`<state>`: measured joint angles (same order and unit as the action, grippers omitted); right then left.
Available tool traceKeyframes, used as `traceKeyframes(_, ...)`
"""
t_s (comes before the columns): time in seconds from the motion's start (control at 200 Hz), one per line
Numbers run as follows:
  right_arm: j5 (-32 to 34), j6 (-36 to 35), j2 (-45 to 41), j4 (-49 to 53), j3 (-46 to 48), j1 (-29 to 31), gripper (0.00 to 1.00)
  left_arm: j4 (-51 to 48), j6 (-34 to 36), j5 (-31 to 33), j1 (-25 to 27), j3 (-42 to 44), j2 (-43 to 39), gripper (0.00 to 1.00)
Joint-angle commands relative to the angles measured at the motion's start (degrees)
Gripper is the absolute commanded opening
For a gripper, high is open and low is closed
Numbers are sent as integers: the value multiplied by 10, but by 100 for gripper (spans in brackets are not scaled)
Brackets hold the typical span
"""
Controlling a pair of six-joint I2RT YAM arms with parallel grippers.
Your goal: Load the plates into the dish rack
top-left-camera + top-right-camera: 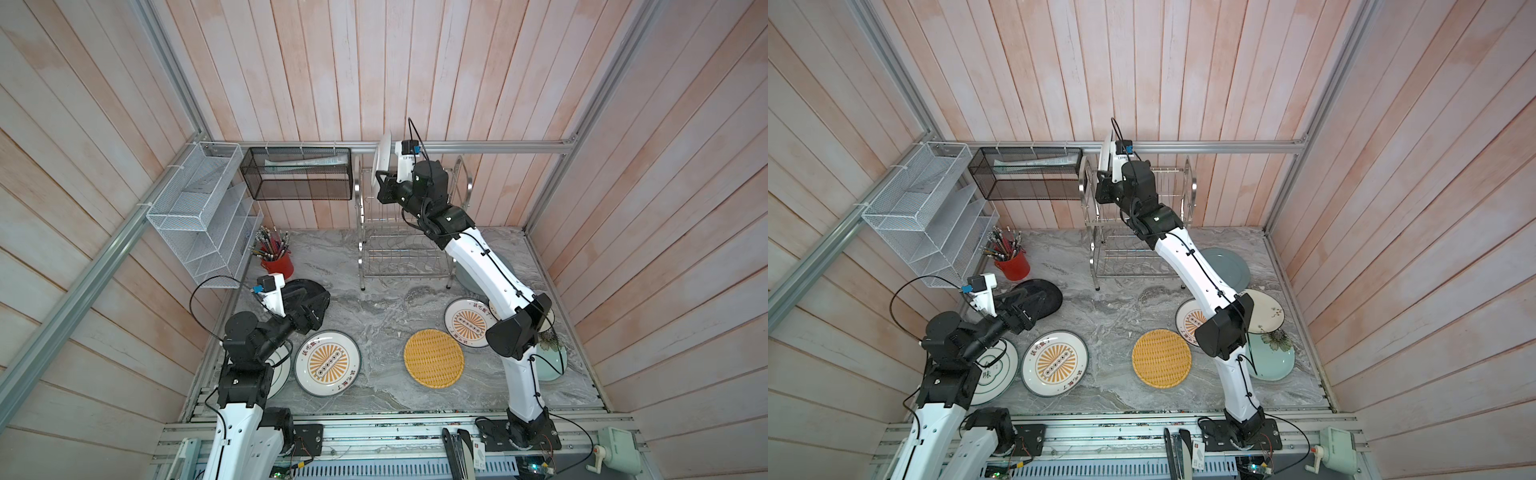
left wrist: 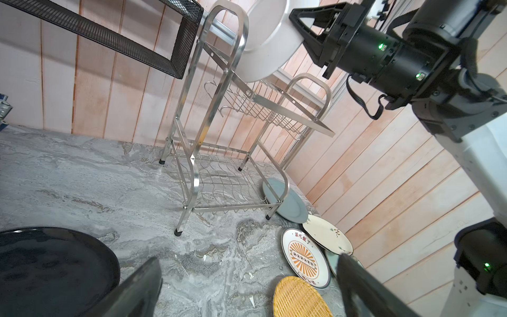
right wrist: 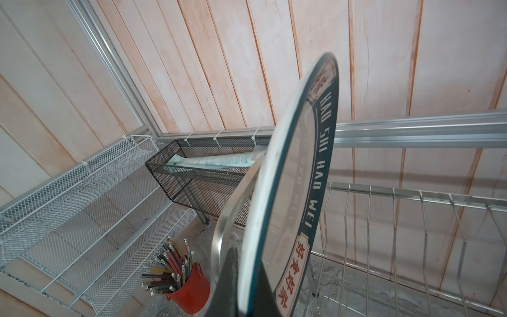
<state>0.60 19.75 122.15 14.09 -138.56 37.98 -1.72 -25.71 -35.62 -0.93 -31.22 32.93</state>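
The robot's right gripper will next lower the upright plate at the end of the dish rack's upper shelf by the black basket, beside its metal hoop, and let go of the plate's edge, since that end is below.
My right gripper [image 1: 384,174] is shut on the rim of a white lettered plate [image 3: 299,178]. It holds the plate upright above the left end of the dish rack's [image 1: 405,266] upper tier. The rack's prongs [image 3: 411,219] show beside the plate. My left gripper [image 2: 248,260] hangs open and empty above the table, next to a black plate [image 2: 52,271]. Lying flat on the table are two sunburst plates [image 1: 327,363] [image 1: 467,324], a yellow woven plate [image 1: 433,358], a grey-blue plate [image 1: 1229,266], a cream floral plate [image 1: 1266,311] and a pale teal plate [image 1: 1273,361]. A white plate [image 1: 994,374] lies partly under my left arm.
A black mesh basket [image 1: 297,176] and a white mesh organiser [image 1: 199,220] hang on the walls left of the rack. A red cup of pencils [image 1: 276,262] stands at the back left. Wood-panelled walls close in three sides.
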Motion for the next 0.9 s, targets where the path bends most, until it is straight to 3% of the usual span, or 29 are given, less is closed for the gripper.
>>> traceKeyframes(0.0,5,6,3,-17,-26,-3,0,8,14,3,3,-1,-2,100)
traceKeyframes(0.895,18,-9,6,23,11,4,0,4,18,5,3,-1,-2,100)
